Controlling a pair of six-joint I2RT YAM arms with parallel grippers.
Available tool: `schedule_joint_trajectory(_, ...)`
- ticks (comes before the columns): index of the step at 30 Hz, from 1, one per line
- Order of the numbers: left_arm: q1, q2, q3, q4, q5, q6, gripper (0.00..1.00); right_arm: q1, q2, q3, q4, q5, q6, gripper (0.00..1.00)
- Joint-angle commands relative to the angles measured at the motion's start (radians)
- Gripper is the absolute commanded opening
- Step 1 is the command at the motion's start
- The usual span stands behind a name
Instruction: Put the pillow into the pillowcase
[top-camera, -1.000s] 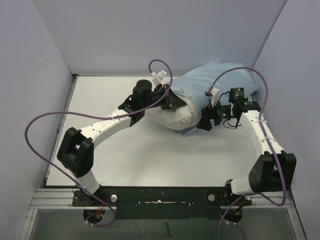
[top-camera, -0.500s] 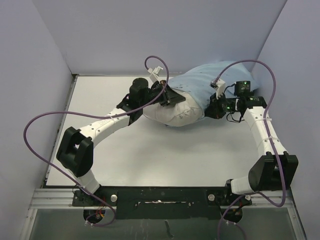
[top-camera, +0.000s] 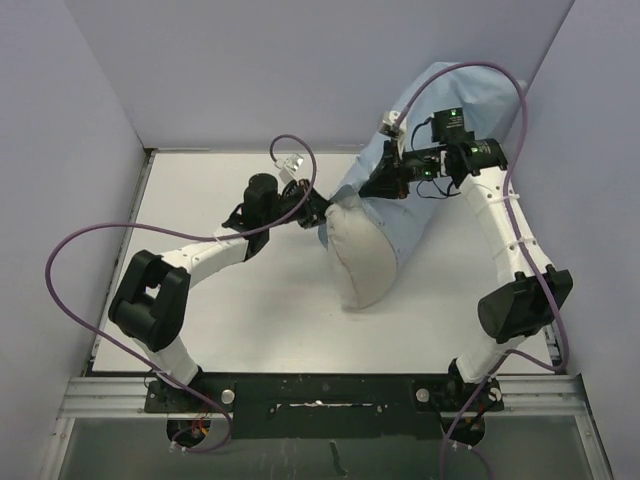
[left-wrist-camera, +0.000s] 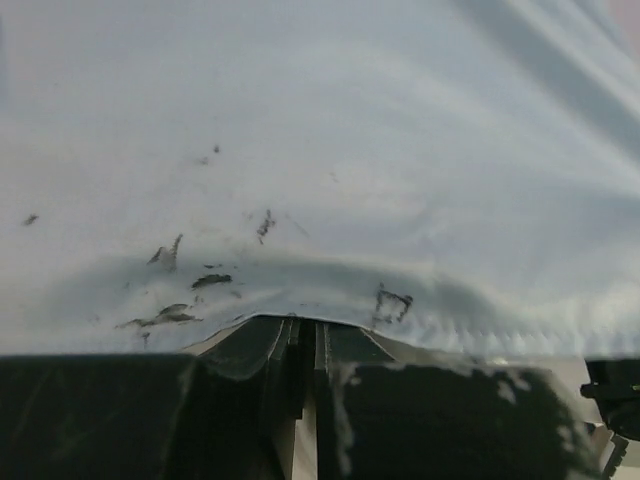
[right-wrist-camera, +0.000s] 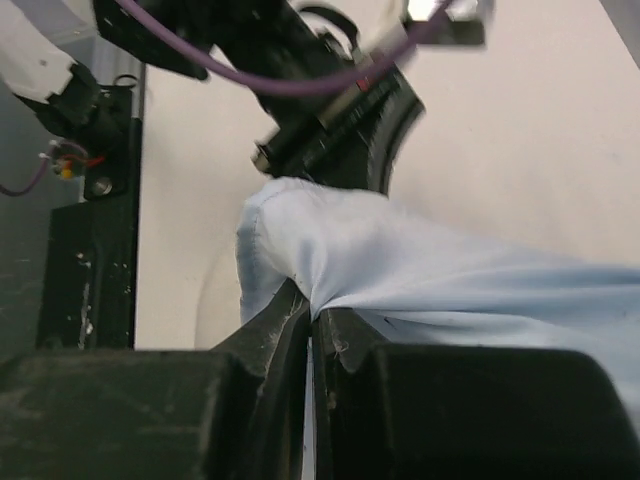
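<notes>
My left gripper lowers the pillowcase's edge toward the table next, and should then open to let go of it, while part of the pillow is still uncovered.
The light blue pillowcase (top-camera: 418, 222) hangs raised over the back right of the table, and it fills the left wrist view (left-wrist-camera: 330, 150). The off-white pillow (top-camera: 362, 264) sticks out of its lower end, its bottom corner resting on the table. My right gripper (top-camera: 380, 186) is shut on a pinch of the pillowcase near its upper left edge; in the right wrist view the cloth (right-wrist-camera: 420, 270) bunches at the closed jaws (right-wrist-camera: 312, 315). My left gripper (top-camera: 320, 212) is shut on the pillowcase's edge beside the pillow's upper left corner, with the hem lying across its closed jaws (left-wrist-camera: 305, 325).
The white table (top-camera: 240, 300) is boxed in by pale walls at the left, back and right. Purple cables (top-camera: 70, 250) loop off both arms. A black mounting rail (top-camera: 320, 392) runs along the near edge. The left arm's wrist (right-wrist-camera: 330, 140) shows close in the right wrist view.
The right gripper shut on the pillowcase and rose toward the back, lifting it upright. The pillow swung from lying flat to hanging. The left gripper shifted left, still holding.
</notes>
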Motion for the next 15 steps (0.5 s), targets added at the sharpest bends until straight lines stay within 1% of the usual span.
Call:
schedule_joint_trajectory(1, -0.028, -0.016, -0.07, 0.128, 0.002, -0.033, 0.0, 0.15, 0.002, 0.097, 0.064, -0.281, 0.085, 0.0)
schedule_joint_trajectory(3, -0.027, -0.04, -0.128, 0.149, -0.044, -0.034, 0.0, 0.205, 0.011, 0.057, 0.101, -0.201, 0.11, 0.0)
schedule_joint_trajectory(4, -0.025, -0.053, -0.157, 0.148, -0.092, -0.031, 0.0, 0.222, 0.016, 0.017, 0.133, -0.156, 0.133, 0.0)
schedule_joint_trajectory(6, -0.016, -0.076, -0.23, 0.145, -0.173, -0.029, 0.0, 0.235, 0.034, -0.055, 0.183, -0.051, 0.195, 0.0)
schedule_joint_trajectory(8, 0.001, -0.087, -0.305, 0.147, -0.232, -0.04, 0.0, 0.234, 0.05, -0.089, 0.15, -0.006, 0.167, 0.0)
schedule_joint_trajectory(9, 0.01, -0.091, -0.33, 0.147, -0.252, -0.044, 0.0, 0.235, 0.042, -0.104, 0.129, 0.009, 0.131, 0.04)
schedule_joint_trajectory(11, 0.026, -0.1, -0.368, 0.141, -0.282, -0.039, 0.0, 0.233, 0.012, -0.133, 0.094, 0.014, 0.064, 0.18)
schedule_joint_trajectory(12, 0.031, -0.104, -0.38, 0.131, -0.294, -0.036, 0.02, 0.233, -0.006, -0.145, 0.067, 0.011, 0.018, 0.26)
schedule_joint_trajectory(14, 0.042, -0.113, -0.392, 0.11, -0.313, -0.024, 0.17, 0.232, -0.034, -0.15, -0.003, -0.004, -0.085, 0.47)
schedule_joint_trajectory(15, 0.054, -0.119, -0.395, 0.098, -0.31, -0.016, 0.24, 0.232, -0.045, -0.149, -0.044, -0.008, -0.135, 0.6)
